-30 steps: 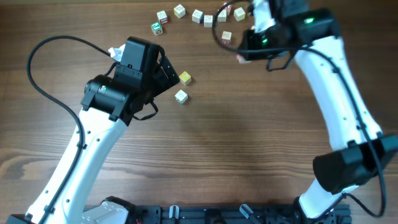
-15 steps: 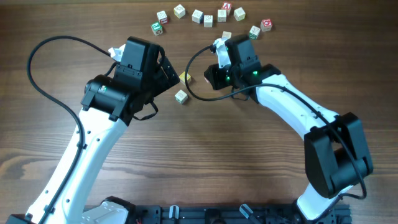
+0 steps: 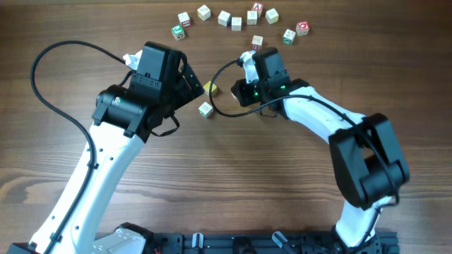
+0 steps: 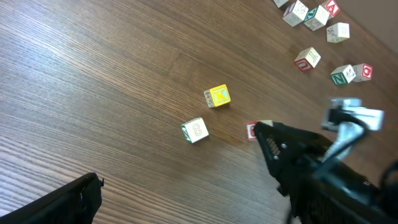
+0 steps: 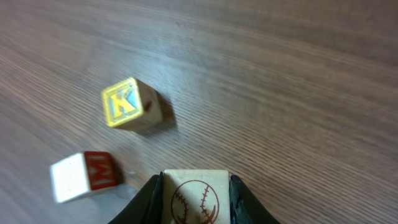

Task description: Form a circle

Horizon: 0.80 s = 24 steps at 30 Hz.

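Observation:
My right gripper needs to move down and to the left in the overhead view and release the pale cube there, since bare tabletop shows beside the yellow K cube (image 3: 210, 87).
The circle is an open arc of several small wooden cubes (image 3: 236, 21) at the table's far edge. Apart from it, a yellow K cube (image 3: 210, 87) (image 5: 129, 102) and a pale cube marked 8 (image 3: 205, 109) (image 4: 195, 130) lie mid-table. My right gripper (image 3: 233, 92) (image 5: 196, 199) is shut on a pale cube with a baseball mark (image 5: 196, 194), just right of the yellow cube. A red-and-white M cube (image 5: 83, 175) (image 4: 251, 130) lies by its tip. My left gripper (image 3: 192, 83) (image 4: 186, 211) stands open and holds nothing, left of the two loose cubes.
Both arms meet over the middle of the wooden table (image 3: 268, 176), with the right arm's black cable (image 3: 222, 77) looping between them. The right gripper's body (image 4: 298, 168) fills the lower right of the left wrist view.
My right arm has swung from beside the arc at the back down and left to the yellow cube, still shut on its cube. The left arm has not moved.

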Available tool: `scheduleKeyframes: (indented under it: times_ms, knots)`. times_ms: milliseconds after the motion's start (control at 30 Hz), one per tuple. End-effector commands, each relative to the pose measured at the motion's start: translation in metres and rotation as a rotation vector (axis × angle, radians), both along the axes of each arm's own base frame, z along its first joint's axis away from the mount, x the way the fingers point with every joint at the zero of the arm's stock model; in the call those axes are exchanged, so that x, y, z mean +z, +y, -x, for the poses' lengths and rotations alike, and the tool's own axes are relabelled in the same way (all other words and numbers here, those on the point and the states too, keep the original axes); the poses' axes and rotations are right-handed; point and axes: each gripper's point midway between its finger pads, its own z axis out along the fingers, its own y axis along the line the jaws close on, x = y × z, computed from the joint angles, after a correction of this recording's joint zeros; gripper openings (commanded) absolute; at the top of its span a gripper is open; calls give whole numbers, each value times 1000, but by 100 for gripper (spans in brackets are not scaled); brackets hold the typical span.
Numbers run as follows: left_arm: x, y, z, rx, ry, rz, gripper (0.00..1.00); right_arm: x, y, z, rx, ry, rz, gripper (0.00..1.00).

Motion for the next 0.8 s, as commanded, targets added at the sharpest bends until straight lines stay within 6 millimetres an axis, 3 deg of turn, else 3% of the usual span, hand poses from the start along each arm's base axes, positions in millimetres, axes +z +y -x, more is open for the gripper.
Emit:
scheduleKeyframes:
  times_ms: [0, 233, 433, 767]
  knots:
    - [-2, 1, 0, 10, 6, 4, 100, -16, 0, 2, 15, 10, 23, 18]
    - [-2, 1, 0, 10, 6, 4, 100, -10, 11, -1, 31, -29, 3, 18]
    - [-2, 1, 0, 10, 6, 4, 100, -19, 24, 2, 24, -58, 51, 17]
    - [-2, 1, 0, 10, 6, 4, 100, -20, 19, -5, 3, -89, 84, 20]
